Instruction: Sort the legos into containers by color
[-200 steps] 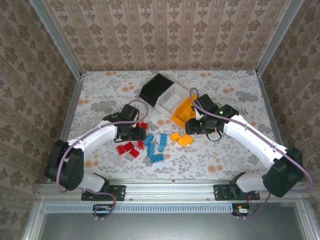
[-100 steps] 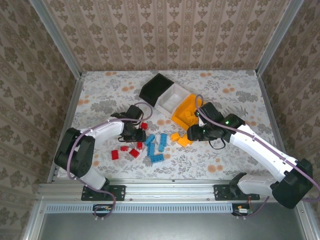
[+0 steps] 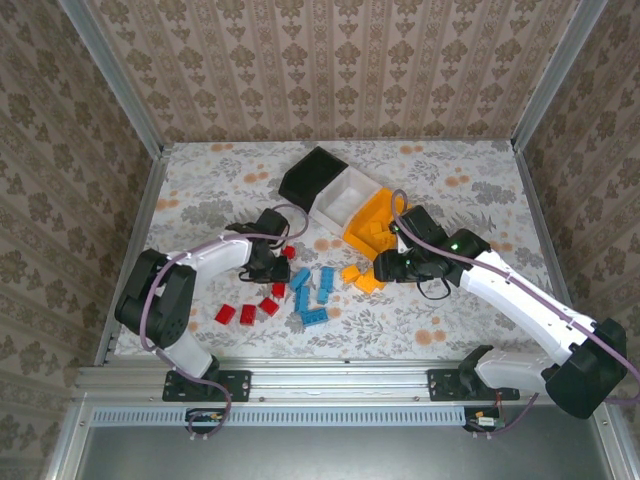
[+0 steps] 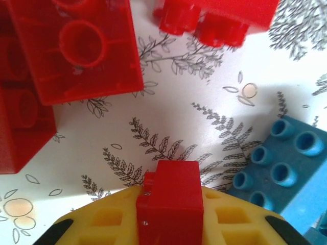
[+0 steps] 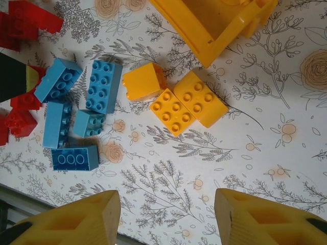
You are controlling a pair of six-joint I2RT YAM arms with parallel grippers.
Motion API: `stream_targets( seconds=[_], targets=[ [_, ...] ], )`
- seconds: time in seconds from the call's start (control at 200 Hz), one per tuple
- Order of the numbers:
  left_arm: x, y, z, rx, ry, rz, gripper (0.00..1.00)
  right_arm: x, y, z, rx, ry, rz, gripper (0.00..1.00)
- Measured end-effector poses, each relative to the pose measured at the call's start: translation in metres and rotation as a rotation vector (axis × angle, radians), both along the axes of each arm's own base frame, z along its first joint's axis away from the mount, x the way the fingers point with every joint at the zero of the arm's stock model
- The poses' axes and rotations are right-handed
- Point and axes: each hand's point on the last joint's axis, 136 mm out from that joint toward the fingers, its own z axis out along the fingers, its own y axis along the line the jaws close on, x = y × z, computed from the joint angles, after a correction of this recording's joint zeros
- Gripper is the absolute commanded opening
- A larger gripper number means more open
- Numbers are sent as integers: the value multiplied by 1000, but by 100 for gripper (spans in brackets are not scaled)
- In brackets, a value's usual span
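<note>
The small red lego should go up in my left gripper, then outward over the opening of the white container, which is still empty. I should let go of it only after that.
My left gripper [image 3: 272, 268] is low over the table among the red legos and shut on a small red lego [image 4: 171, 196], which sits clamped between its yellow fingers [image 4: 102, 224]. More red legos [image 4: 76, 48] lie just ahead of it, and a blue lego [image 4: 281, 168] lies to its right. My right gripper [image 5: 168, 219] hangs open and empty above bare tablecloth, close to three orange legos [image 5: 176, 102]. The containers stand in a diagonal row: black [image 3: 310, 178], white [image 3: 340, 200] and orange [image 3: 372, 225]; the orange one holds orange legos.
Several blue legos [image 3: 312, 295] lie clustered between the two grippers. Several loose red legos [image 3: 247, 311] rest near the left arm. The orange bin's corner [image 5: 204, 35] is right beside the right gripper. Metal frame rails border the table.
My left gripper has closed on the red lego and shifted slightly right; nearby red legos have been nudged toward the front. The right gripper moved a little forward from the orange bin, then held still.
</note>
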Motion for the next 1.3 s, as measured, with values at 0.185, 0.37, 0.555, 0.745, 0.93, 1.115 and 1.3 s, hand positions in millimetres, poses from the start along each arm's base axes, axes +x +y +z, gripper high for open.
stream_targets(
  seconds=[0.185, 0.37, 0.555, 0.745, 0.93, 1.115, 1.3],
  targets=[
    [39, -22, 68, -71, -136, -37, 16, -3, -2, -1, 10, -14, -4, 54],
    [113, -69, 192, -222, -414, -115, 16, -12, -9, -13, 12, 9, -29, 53],
    [183, -125, 224, -281, -529, -216, 16, -23, -16, -11, 49, -6, -64, 53],
    [219, -181, 155, -247, -452, -313, 16, -34, -24, -2, 88, -40, -91, 54],
    [216, -206, 91, -209, -341, -363, 31, -47, -33, -12, 86, -11, -119, 59],
    [208, -201, 80, -182, -295, -377, 50, -57, -35, -34, 57, 46, -127, 61],
    [201, -189, 107, -177, -314, -374, 56, -56, -20, -47, 14, 101, -78, 63]
  ],
)
